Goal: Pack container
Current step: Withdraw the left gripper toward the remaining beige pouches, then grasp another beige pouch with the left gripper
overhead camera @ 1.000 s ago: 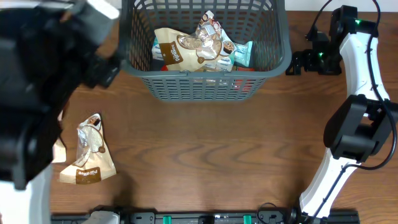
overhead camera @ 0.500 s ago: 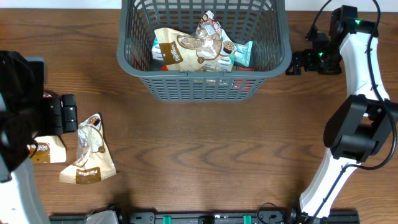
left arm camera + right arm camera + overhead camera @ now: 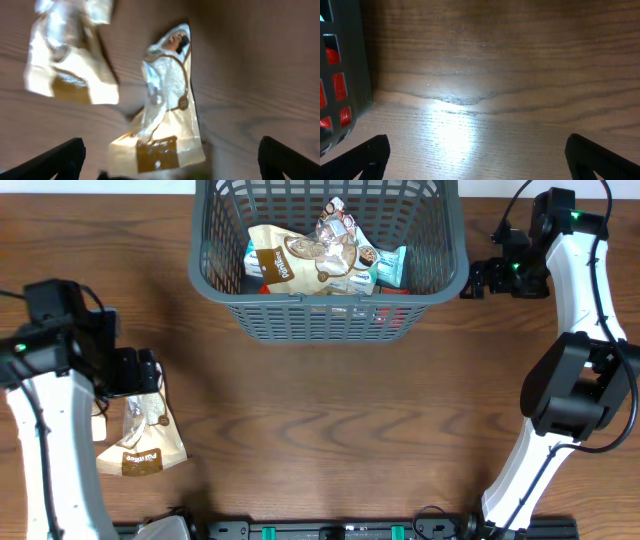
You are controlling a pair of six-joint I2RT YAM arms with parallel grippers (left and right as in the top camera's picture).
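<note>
The cream and brown snack packet's crumpled top (image 3: 157, 387) (image 3: 173, 51) is narrower than its wide, brown-labelled end, so next I will lower my left gripper to it with open fingers on either side.
The container (image 3: 330, 298), a dark grey slotted basket, stands at the back centre and holds several snack packets (image 3: 320, 255). A cream and brown snack packet (image 3: 140, 445) lies on the table at the left; it fills the middle of the left wrist view (image 3: 167, 115). A second cream packet (image 3: 67, 65) lies beside it, mostly hidden under my left arm in the overhead view (image 3: 97, 427). My left gripper (image 3: 148, 373) is open and empty, hovering over the first packet's top end. My right gripper (image 3: 478, 280) is open and empty, just right of the container.
The right wrist view shows the container's corner (image 3: 342, 75) at the left, red packets behind its slots, and bare wood under the right gripper (image 3: 477, 155). The left gripper's fingers (image 3: 170, 167) are well above the packet's top end. A black rail (image 3: 330, 531) runs along the front edge.
My left arm has come down from close to the camera and moved left, so its gripper now hangs over the packets at the left. The right arm has not moved.
</note>
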